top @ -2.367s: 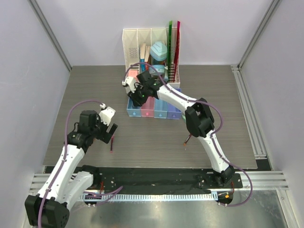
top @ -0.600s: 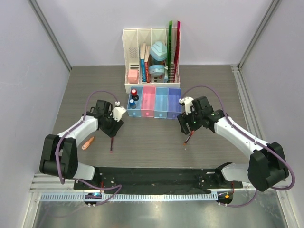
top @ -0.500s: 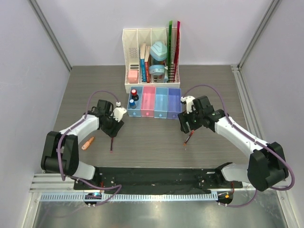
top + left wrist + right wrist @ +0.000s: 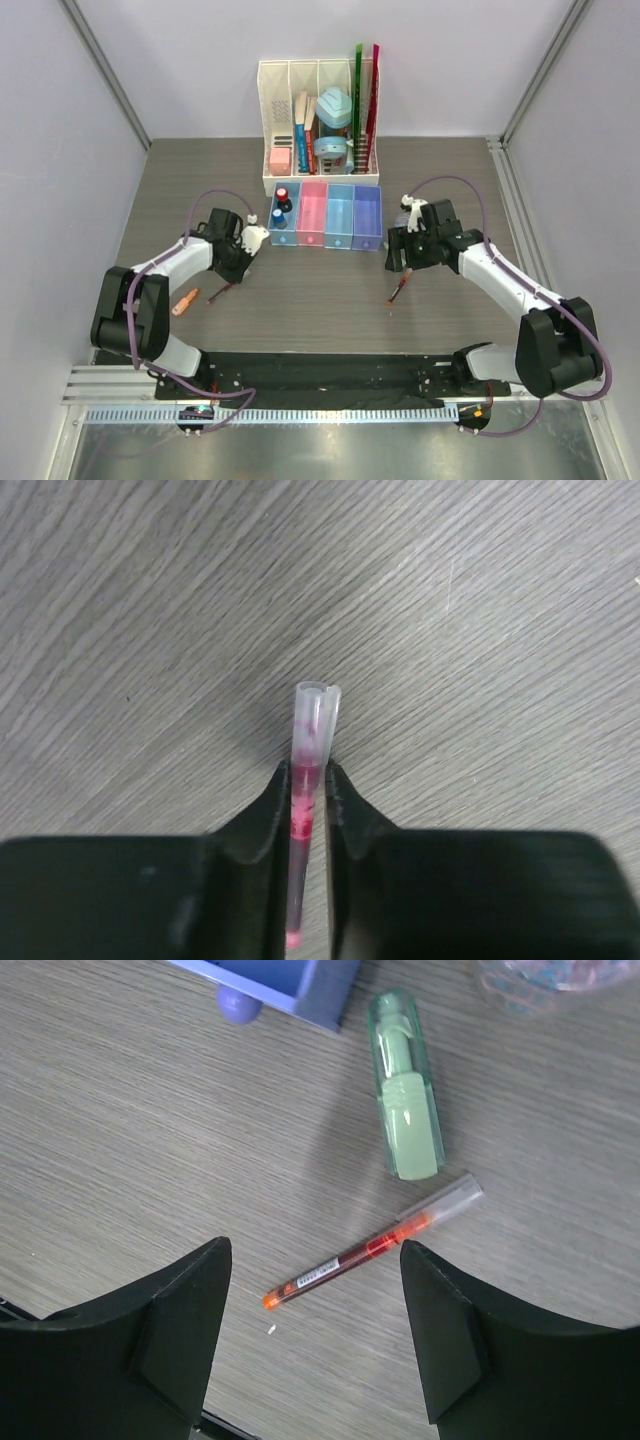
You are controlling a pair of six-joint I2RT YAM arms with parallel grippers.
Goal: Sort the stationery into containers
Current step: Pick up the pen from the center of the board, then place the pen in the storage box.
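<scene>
My right gripper turns in line with the dark-red pen and lowers onto the clear cap's base point(image 4: 406, 272) point(image 4: 414, 1226) next, since the pen slants below my open fingers.
My left gripper point(image 4: 305, 775) is shut on a thin dark-red pen point(image 4: 304, 815) low over the table; the pen's clear cap sticks out past the fingertips. From above, this gripper point(image 4: 233, 272) is left of the containers, and the pen point(image 4: 220, 292) slants out below it. My right gripper point(image 4: 315, 1247) hangs open above a second dark-red pen point(image 4: 370, 1253), which lies flat beside a stubby green piece point(image 4: 406, 1125). The containers stand in a row: blue point(image 4: 272, 236), pink point(image 4: 313, 215), light blue point(image 4: 340, 215), purple point(image 4: 367, 215). A red-capped cylinder point(image 4: 282, 194) and a blue-capped one point(image 4: 278, 213) stand in the blue bin.
A stubby orange piece point(image 4: 184, 301) lies on the table left of my left gripper. The white slotted rack point(image 4: 272, 115) with rulers and books stands behind the bins. A clear lilac disc point(image 4: 560, 980) shows at the top right of the right wrist view.
My left gripper has shut on its pen, and the pen now slants instead of lying straight. My right gripper has moved far to the right and is now open wider over the other pen.
</scene>
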